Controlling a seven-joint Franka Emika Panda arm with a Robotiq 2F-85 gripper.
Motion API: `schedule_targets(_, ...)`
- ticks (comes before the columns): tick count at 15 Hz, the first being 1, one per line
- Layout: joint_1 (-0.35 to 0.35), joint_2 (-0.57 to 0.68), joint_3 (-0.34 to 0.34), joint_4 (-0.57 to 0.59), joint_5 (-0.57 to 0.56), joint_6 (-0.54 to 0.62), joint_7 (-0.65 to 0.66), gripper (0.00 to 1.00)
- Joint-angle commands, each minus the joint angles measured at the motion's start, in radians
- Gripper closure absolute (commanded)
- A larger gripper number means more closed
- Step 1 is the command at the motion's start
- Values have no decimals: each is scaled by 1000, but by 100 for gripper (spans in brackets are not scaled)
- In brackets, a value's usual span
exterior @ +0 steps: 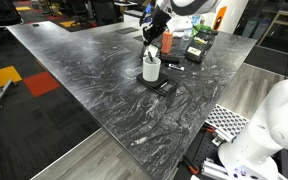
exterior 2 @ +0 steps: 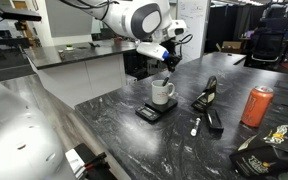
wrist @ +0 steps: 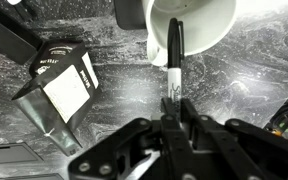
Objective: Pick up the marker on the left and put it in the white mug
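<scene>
I will next lower my gripper gently toward the white mug's opening [exterior: 151, 61] [wrist: 202, 22] and let go of the marker, because the marker's far end reaches there.
The white mug [exterior: 151, 68] [exterior 2: 162, 92] stands on a small black digital scale on the dark marbled table. In the wrist view the white mug [wrist: 189, 25] is at the top edge, with its opening facing the camera. My gripper [wrist: 172, 122] is shut on a black marker [wrist: 174, 60], whose far end reaches to the mug's rim. In both exterior views the gripper [exterior: 154, 38] [exterior 2: 164, 60] hangs just above the mug.
An orange-red can [exterior 2: 256, 105] [exterior: 167, 41] stands beyond the mug. A second marker [exterior 2: 195, 126] lies on the table next to a black tool [exterior 2: 208, 97]. A dark bag [exterior 2: 269, 152] lies near the table corner. A black bag with a white label [wrist: 64, 85] lies beside the mug.
</scene>
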Motion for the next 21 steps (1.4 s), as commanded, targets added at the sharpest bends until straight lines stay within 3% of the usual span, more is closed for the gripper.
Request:
schedule_targets(1, -6, 3, -7, -48, 18, 74, -17, 97)
schedule_targets(8, -3, -12, -10, -91, 22, 112, -22, 97)
schedule_targets(9, -3, -13, -11, -92, 24, 111, -21, 64)
schedule_targets(11, -1, -14, -15, -91, 31, 98, -26, 58)
schedule_targets(16, -13, -12, -17, -78, 25, 62, -7, 22)
schedule_targets(19, -53, -9, 4, -52, -30, -23, 63, 2)
schedule_targets(21, -83, -9, 11, -28, -70, -110, 134, 0)
